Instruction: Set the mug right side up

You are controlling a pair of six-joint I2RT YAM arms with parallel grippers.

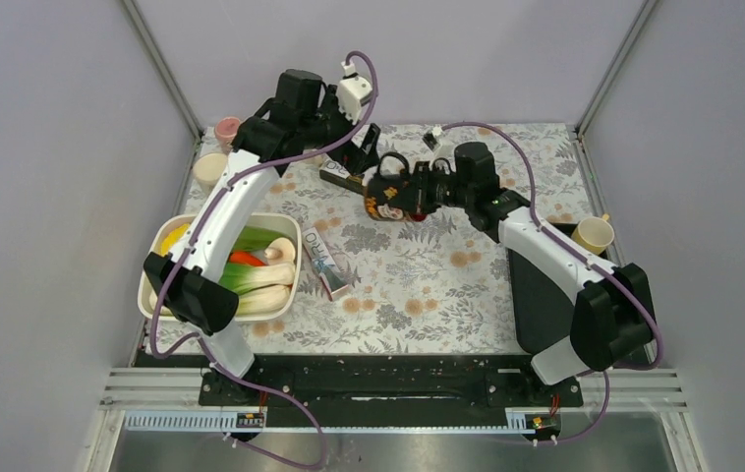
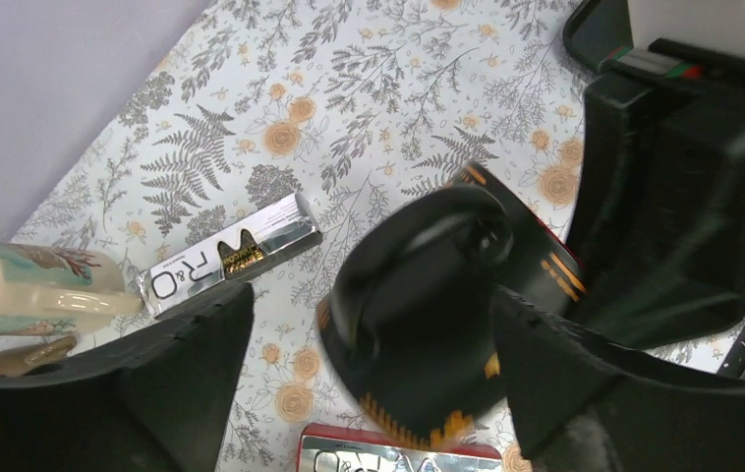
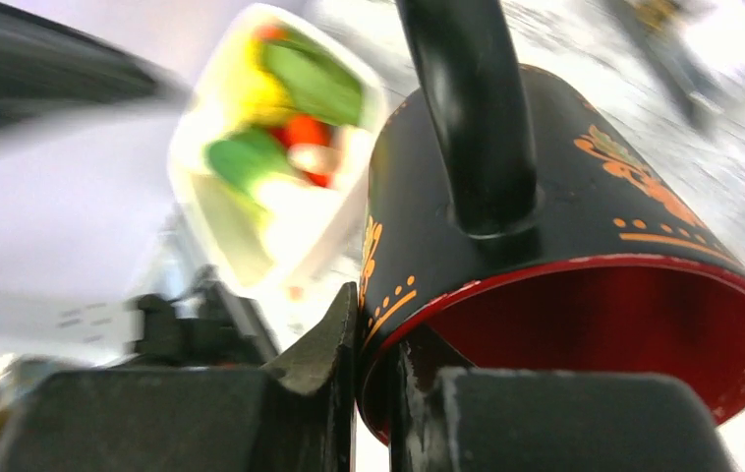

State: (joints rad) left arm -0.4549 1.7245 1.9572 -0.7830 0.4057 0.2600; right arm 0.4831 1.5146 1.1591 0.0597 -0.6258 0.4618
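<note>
The robot's right gripper will next lower the sideways mug and turn it upright, down to the far end of the black tray, which is below and to the right in the top view, and release it there.
The mug point(image 1: 386, 194) is black with orange patterns and a red inside. My right gripper point(image 1: 418, 192) is shut on its rim, one finger inside and one outside, and holds it off the table on its side with the handle up. In the right wrist view the mug point(image 3: 565, 197) fills the frame and my gripper point(image 3: 378, 334) pinches the rim. My left gripper point(image 1: 364, 152) is open just behind the mug. In the left wrist view the mug point(image 2: 428, 305) lies between and below the spread fingers point(image 2: 192, 354), handle toward the camera, not touched.
A white tub point(image 1: 167, 236) of vegetables stands at the left. Silver packets lie mid-table point(image 1: 324, 261) and under the mug point(image 2: 398, 457), with another packet point(image 2: 226, 256) beside a lying cup point(image 2: 25, 285). A yellow cup point(image 1: 593, 234) and black tray point(image 1: 541, 295) are at the right.
</note>
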